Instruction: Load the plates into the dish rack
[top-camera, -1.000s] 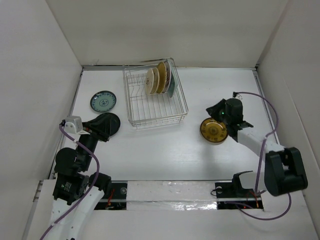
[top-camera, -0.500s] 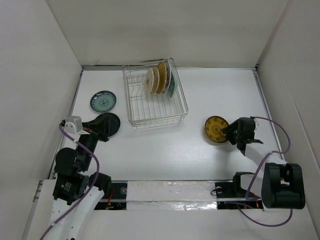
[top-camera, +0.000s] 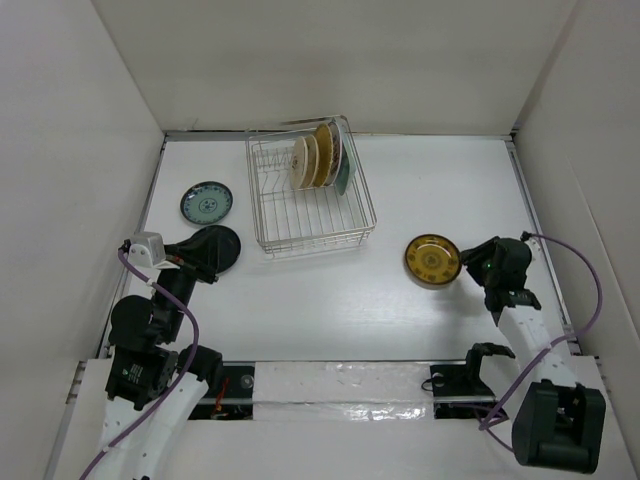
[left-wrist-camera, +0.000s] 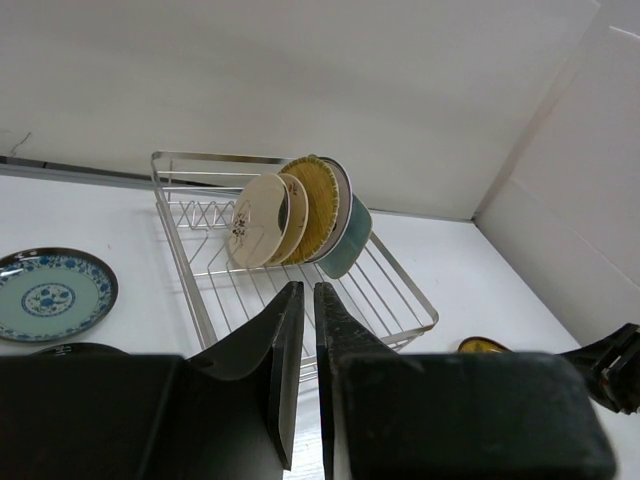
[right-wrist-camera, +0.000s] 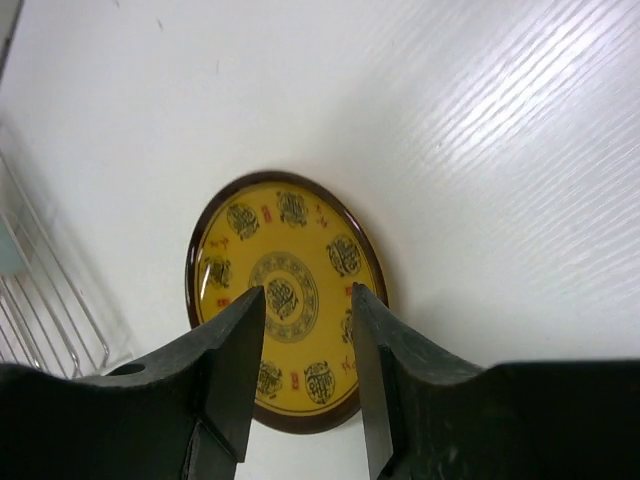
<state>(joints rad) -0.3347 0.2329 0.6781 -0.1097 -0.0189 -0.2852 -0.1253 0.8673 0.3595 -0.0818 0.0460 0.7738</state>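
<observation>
Next, my right gripper comes down onto the plate's rim nearest it. The dark-and-gold plate lies flat on the tabletop below my open fingers.
The dish rack stands at the back centre with several plates upright in its far right end. In the left wrist view these are cream, woven yellow and pale green. A dark-and-gold plate lies flat on the table. My right gripper is just to its right, open and empty; the plate shows beyond the open fingers. A blue-patterned plate and a black plate lie at the left. My left gripper is shut by the black plate.
White walls close in the table on the left, back and right. The rack's near rows of tines hold nothing. The rack's corner shows at the left of the right wrist view.
My right arm has swung from behind the dark-and-gold plate to its right side. The plate was tilted up half a second ago and now lies flat. The left arm has not moved.
</observation>
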